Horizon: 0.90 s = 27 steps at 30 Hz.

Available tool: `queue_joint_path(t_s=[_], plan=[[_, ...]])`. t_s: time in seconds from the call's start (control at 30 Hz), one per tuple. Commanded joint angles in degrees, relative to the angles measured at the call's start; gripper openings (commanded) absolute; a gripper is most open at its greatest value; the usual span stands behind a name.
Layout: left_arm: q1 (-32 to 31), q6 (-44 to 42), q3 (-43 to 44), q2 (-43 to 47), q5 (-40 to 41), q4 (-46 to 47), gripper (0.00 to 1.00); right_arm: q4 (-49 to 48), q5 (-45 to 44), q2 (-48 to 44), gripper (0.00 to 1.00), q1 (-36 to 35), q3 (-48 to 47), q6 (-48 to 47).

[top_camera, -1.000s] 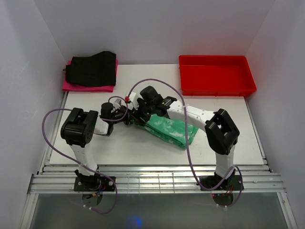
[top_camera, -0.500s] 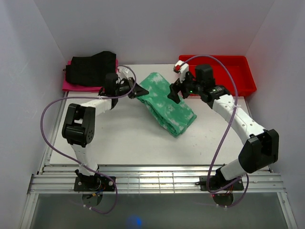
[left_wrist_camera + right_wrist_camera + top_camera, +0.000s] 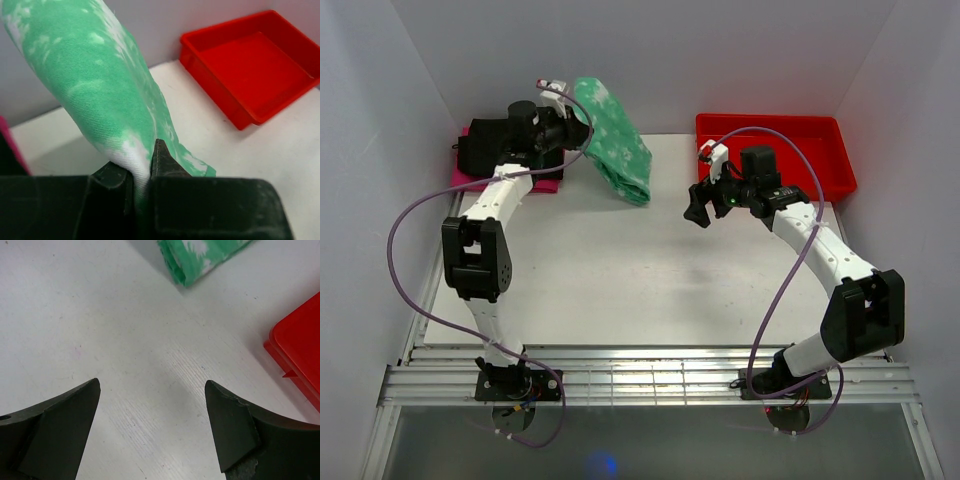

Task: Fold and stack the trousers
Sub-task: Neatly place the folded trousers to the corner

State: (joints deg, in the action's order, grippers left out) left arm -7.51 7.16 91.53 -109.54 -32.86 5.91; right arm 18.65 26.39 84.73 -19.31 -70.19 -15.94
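My left gripper moves to the left in the top view and down next, releasing the trousers [image 3: 616, 148] onto the black garment [image 3: 483, 152], because the stack already stands there.
The folded trousers [image 3: 616, 148], bright green with white blotches, hang in the air at the back left, their lower end near the table. My left gripper [image 3: 570, 122] is shut on their upper edge, just right of the black garment. In the left wrist view the cloth [image 3: 100, 85] is pinched between the jaws of the left gripper [image 3: 142, 170]. My right gripper [image 3: 698, 212] stands open over bare table to the right of the trousers, holding nothing. The right wrist view has the right gripper [image 3: 152, 385] with fingers wide apart and the trousers' end [image 3: 200, 255] beyond them.
A black garment [image 3: 505, 145] lies on a pink garment [image 3: 510, 183] at the back left corner. A red tray [image 3: 775, 188] sits at the back right, shown also in the left wrist view as the tray [image 3: 220, 100] and at the right wrist view's edge as the tray [image 3: 300, 350].
The left arm has lifted the folded trousers from the table's middle to the back left. The right gripper let go, opened and drew back to the right.
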Motion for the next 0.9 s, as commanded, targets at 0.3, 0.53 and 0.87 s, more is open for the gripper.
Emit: queue_joint_path(t_s=[0.3, 0.53, 0.87], plan=[[10.0, -10.4, 10.1, -0.3, 1.1, 8.1, 0.00, -2.0, 2.1, -0.4, 0.90, -0.1, 0.1, 1.2], [11.3, -11.6, 13.9, -3.0, -4.6, 10.8, 0.00, -2.0, 2.2, 0.3, 0.90, -0.1, 0.1, 1.6], [13.0, -8.2, 24.0, -9.5, -12.4, 14.8, 0.00, -2.0, 2.1, 0.2, 0.90, -0.1, 0.1, 1.7]])
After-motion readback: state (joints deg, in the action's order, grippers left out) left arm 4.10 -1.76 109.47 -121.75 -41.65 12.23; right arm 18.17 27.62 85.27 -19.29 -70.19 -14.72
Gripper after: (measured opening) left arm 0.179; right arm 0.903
